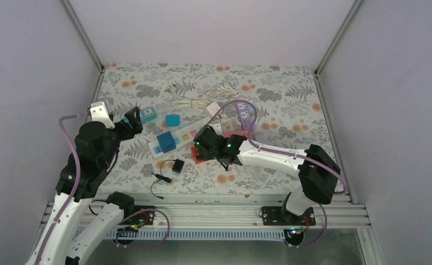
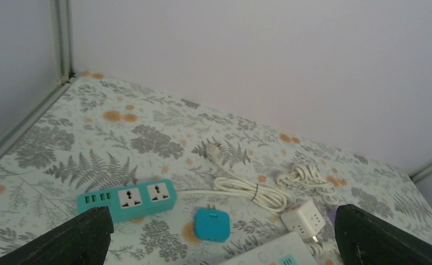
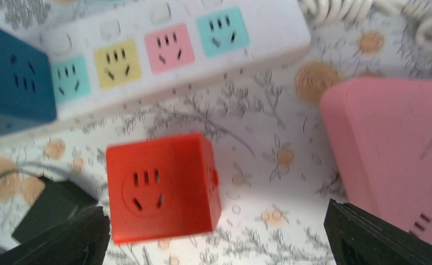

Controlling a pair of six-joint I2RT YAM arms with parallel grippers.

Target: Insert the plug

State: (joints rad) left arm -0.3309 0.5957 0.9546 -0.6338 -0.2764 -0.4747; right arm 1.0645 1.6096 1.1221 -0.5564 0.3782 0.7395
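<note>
I will move my right gripper toward the black adapter next and lower it over the red socket cube (image 1: 198, 155) (image 3: 163, 189), because the cube is by one finger instead of midway between both.
A red socket cube (image 3: 158, 185) lies on the floral table, loose, just in front of the white power strip (image 3: 175, 49). My right gripper (image 3: 216, 240) hangs over it, open, and the cube sits near the left fingertip (image 3: 53, 240) without being gripped. From above, the right gripper (image 1: 204, 144) covers most of the red cube (image 1: 197, 156). A teal plug adapter (image 2: 212, 223) with two prongs lies flat ahead of my open, empty left gripper (image 2: 219, 245), which is at the left (image 1: 134, 121).
A blue cube (image 1: 167, 142) sits in the white strip (image 1: 183, 135). A teal strip (image 2: 126, 200), a white cube (image 2: 305, 218) and a coiled white cable (image 2: 252, 190) lie behind. A pink block (image 3: 390, 154), a purple strip (image 1: 246, 115) and a black adapter (image 1: 177, 165) are nearby.
</note>
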